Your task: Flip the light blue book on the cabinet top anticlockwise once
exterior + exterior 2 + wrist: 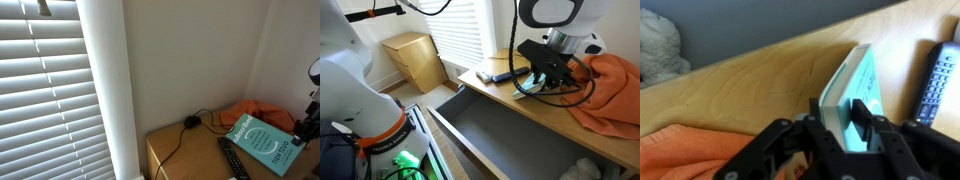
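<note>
The gripper next moves down and eases the tipped light blue book flat onto the cabinet top (818, 76) before release, because its held end is still raised off the wood.
My gripper (852, 128) is shut on the light blue book (856, 80), one finger on each face of its near end. The thin teal paperback is tipped up on its long edge on the cabinet top (750, 85), with the pages showing on the left and the cover on the right. In an exterior view the book (265, 140) leans with its cover facing the camera, and the gripper (303, 128) holds its right end. In an exterior view the gripper (545, 75) hangs over the book (528, 89) on the tan cabinet top (520, 112).
A slim black remote (935, 85) lies right of the book in the wrist view, and shows in both exterior views (232, 160) (500, 76). An orange cloth (265, 112) (610, 90) is bunched behind it. A black cable (190, 123) crosses the top. A drawer (510, 135) stands pulled out below.
</note>
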Controlling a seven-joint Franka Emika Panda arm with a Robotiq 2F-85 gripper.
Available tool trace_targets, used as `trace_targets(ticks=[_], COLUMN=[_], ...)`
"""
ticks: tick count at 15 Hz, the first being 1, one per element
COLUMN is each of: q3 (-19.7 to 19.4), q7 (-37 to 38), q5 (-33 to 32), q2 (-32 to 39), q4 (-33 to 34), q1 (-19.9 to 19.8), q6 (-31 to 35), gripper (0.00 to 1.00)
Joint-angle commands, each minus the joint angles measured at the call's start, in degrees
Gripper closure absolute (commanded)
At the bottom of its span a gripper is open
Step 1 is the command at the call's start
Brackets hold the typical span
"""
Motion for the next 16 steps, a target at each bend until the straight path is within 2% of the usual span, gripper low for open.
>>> trace_targets(ticks=[1, 6, 10, 16], q3=[1.04, 2.82, 3.80, 5.01], q7=[6.12, 4.63, 4.59, 0.88], q5=[-7.90, -7.42, -9.13, -5.41], q2=[-2.64, -3.15, -3.96, -3.89], q4=[-4.83, -5.61, -7.40, -7.71], q1=[1.58, 1.26, 1.91, 0.77], q6=[6.30, 6.61, 10.09, 11.32], gripper=[0.88, 0.88, 0.88, 0.88])
